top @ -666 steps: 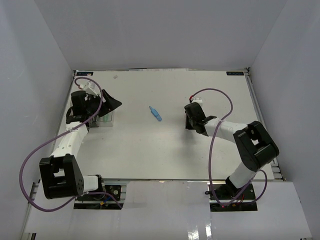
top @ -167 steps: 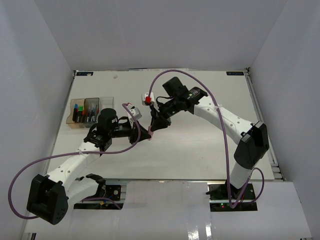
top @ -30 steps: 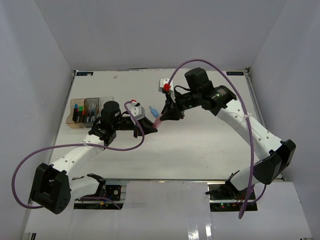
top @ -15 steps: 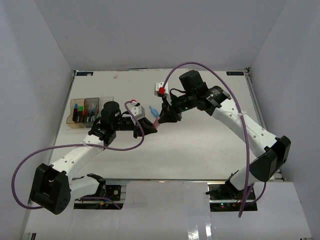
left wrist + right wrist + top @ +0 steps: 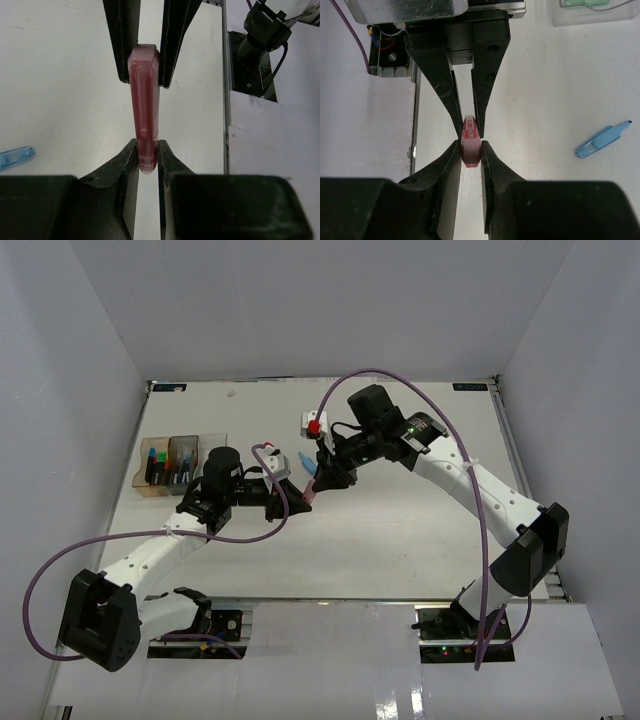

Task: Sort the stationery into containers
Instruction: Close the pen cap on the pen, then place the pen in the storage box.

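The clear box holds something green, so I will move my left gripper left in the top view, down over that box, and release the pink-red piece.
A pink-red tapered piece (image 5: 313,490) hangs above the table's middle, held at both ends. My left gripper (image 5: 146,151) is shut on its narrow end (image 5: 144,115). My right gripper (image 5: 470,150) is shut on its thick end (image 5: 470,142), and each wrist view shows the other gripper's fingers (image 5: 171,45) clamped opposite. A blue tapered piece (image 5: 309,469) lies on the table just beyond the grippers, also visible at the left wrist view's edge (image 5: 16,156) and in the right wrist view (image 5: 600,142). The containers (image 5: 150,480) stand at the far left with several highlighters inside.
The row of boxes runs amber (image 5: 143,472), grey (image 5: 183,448) and clear (image 5: 215,443). In the right wrist view a clear box (image 5: 555,17) holds something green. Purple cables loop over both arms. White walls enclose the table.
My right arm's wrist has swung left and a little nearer, bringing the pink piece between both grippers. The left arm has moved right. The right grip stays shut, and the left has closed.
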Robot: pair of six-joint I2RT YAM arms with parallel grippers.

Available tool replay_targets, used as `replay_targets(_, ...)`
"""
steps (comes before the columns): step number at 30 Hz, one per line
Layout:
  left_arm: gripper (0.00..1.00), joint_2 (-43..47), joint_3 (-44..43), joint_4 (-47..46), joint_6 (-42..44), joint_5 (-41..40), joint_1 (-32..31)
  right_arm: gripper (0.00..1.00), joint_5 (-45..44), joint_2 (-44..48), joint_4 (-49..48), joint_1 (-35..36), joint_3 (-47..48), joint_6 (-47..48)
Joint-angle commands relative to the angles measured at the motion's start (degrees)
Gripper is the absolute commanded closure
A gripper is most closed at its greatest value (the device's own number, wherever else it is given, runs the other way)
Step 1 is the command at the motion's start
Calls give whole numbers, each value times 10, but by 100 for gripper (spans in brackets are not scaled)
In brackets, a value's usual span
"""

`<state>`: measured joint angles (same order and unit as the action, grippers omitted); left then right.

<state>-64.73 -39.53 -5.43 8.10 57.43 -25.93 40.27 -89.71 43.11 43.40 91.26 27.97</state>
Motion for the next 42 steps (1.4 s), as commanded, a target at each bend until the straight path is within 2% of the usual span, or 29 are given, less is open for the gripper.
replay_targets(1,100,60,-23,-99,4,31,-3,92,-27,-50,66,28,-29,20)
replay_targets(13,100,58,-9,-78,16,15,1,92,-36,-28,63,32,-27,22)
replay_targets(17,100,52,-4,-29,29,5,-4,92,-35,-16,59,32,-14,20)
replay_targets(19,100,52,5,-13,34,3,-6,89,-29,-12,57,32,-15,21)
replay_targets(25,100,72,32,-5,29,-10,-9,73,-28,10,39,32,-38,17)
replay_targets(26,100,73,33,-5,29,-10,-9,66,-30,13,39,31,-39,17)
replay_targets(28,100,72,36,-5,29,-13,-10,59,-41,20,38,32,-36,15)
replay_targets(36,100,70,38,4,32,-24,-10,33,-120,60,38,22,-20,-2)
replay_targets(42,100,57,22,28,6,-136,-10,10,-200,132,-12,6,-56,-47)
